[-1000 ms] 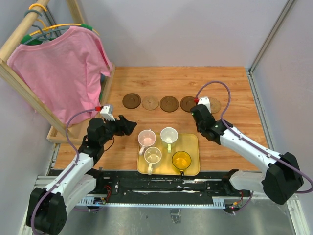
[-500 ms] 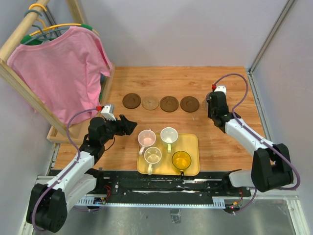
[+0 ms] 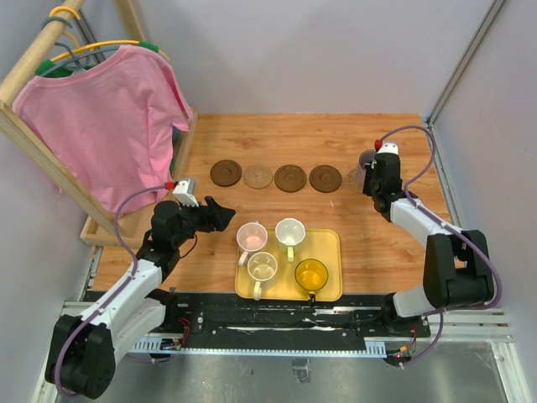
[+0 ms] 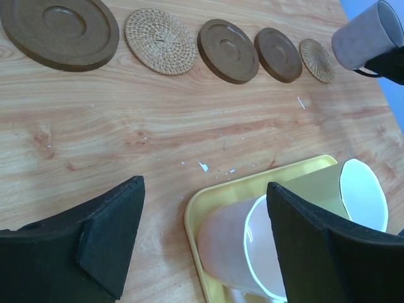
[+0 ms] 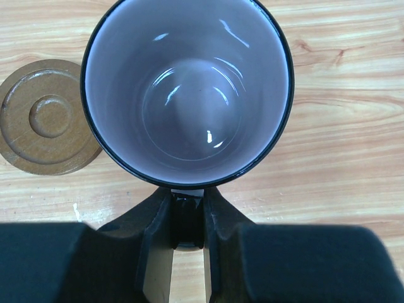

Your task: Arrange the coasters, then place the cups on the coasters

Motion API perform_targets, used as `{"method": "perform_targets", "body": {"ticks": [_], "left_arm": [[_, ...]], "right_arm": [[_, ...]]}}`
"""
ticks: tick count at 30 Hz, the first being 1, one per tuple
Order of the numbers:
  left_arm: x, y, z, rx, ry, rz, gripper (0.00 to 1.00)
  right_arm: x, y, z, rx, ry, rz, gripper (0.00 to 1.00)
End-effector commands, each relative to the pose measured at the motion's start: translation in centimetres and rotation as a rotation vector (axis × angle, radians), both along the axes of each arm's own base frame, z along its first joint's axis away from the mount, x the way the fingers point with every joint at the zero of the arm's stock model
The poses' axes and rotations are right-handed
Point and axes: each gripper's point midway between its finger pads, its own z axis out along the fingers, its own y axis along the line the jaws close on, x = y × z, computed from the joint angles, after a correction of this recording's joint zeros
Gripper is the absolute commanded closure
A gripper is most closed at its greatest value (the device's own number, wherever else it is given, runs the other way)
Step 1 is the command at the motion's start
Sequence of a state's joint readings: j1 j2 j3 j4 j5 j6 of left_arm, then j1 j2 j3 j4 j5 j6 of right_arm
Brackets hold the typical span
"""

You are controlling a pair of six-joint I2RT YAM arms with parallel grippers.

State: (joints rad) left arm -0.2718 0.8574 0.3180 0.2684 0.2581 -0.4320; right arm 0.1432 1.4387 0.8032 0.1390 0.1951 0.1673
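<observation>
I will lower my right gripper to put the greyish purple cup onto the small woven coaster (image 3: 357,179) and let go, since the cup is still hanging raised over the end of the row.
Five coasters lie in a row at mid-table: dark (image 3: 225,173), woven tan (image 3: 258,175), dark (image 3: 290,178), dark (image 3: 325,178), and a small woven one (image 4: 316,60) at the right end. My right gripper (image 3: 380,170) is shut on the handle of the greyish purple cup (image 5: 187,88), holding it raised over that right end. The wrist view looks down into the cup, beside a dark coaster (image 5: 47,117). My left gripper (image 4: 205,214) stands open by the pink cup (image 3: 251,237). The cream cup (image 3: 289,230), white-green cup (image 3: 262,266) and amber cup (image 3: 311,274) sit on the tray.
The yellow tray (image 3: 331,242) lies at the near middle of the wooden table. A wooden rack with a pink shirt (image 3: 109,117) stands along the left side. Grey walls close in the back and right.
The right arm has carried the purple cup from near the fourth coaster back and to the right, to the row's right end. The left arm has stayed put.
</observation>
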Motion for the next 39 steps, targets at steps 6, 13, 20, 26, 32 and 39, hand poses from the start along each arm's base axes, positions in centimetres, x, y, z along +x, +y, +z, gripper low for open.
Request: {"method": "perform_targets", "body": {"ticks": [6, 13, 20, 26, 32, 39], "left_arm": [[0.5, -0.2, 1.8, -0.021, -0.056, 0.004, 0.18], [0.5, -0.1, 1.6, -0.017, -0.052, 0.010, 0.18], [0.5, -0.1, 1.6, -0.016, -0.052, 0.009, 0.18], [0.5, -0.1, 1.5, -0.014, -0.050, 0.008, 0.18], [0.5, -0.1, 1.5, -0.013, -0.050, 0.007, 0.18], [0.4, -0.1, 1.4, -0.013, -0.048, 0.007, 0.18]], "right_arm": [[2.8, -0.5, 0.7, 0.005, -0.098, 0.007, 0.99], [3.0, -0.6, -0.2, 0.001, -0.074, 0.006, 0.99], [3.2, -0.8, -0.5, -0.002, -0.070, 0.002, 0.99], [3.6, -0.7, -0.8, -0.002, -0.063, 0.005, 0.99], [3.7, -0.7, -0.8, -0.003, -0.068, 0.005, 0.99], [4.0, -0.6, -0.3, 0.000, -0.094, 0.011, 0.99]]}}
